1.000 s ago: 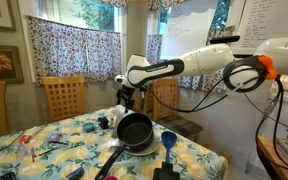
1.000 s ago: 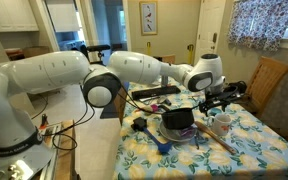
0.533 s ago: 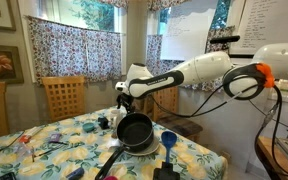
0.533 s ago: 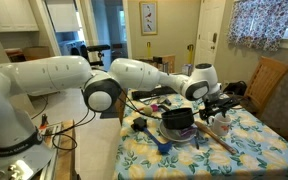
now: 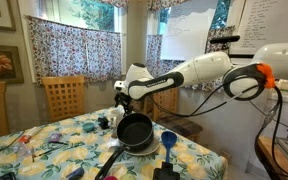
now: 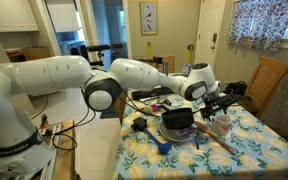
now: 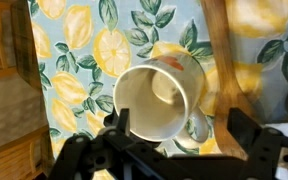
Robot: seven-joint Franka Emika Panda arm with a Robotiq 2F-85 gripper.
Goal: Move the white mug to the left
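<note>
The gripper moves down and slightly right in the wrist view to the mug's rim (image 6: 218,117) (image 7: 191,110) beside the handle next, because one finger overhangs the mug's opposite rim.
The white mug (image 7: 156,98) stands upright on the lemon-print tablecloth, seen from above in the wrist view with its handle at the lower right. My gripper (image 7: 180,132) is open just above it. The mug lies between the two fingers, close to the left one, and neither finger clearly touches it. In both exterior views the gripper (image 5: 121,101) (image 6: 219,107) hangs low over the table beside the black frying pan (image 5: 136,131) (image 6: 179,119), with the mug (image 5: 114,118) (image 6: 224,122) just below it.
A blue ladle lies near the pan. A wooden utensil (image 7: 220,60) lies beside the mug. Small clutter covers the table (image 5: 74,135). Wooden chairs (image 5: 63,96) stand behind it.
The arm has come down toward the table and the mug since a second ago. It has hardly moved in the last half second.
</note>
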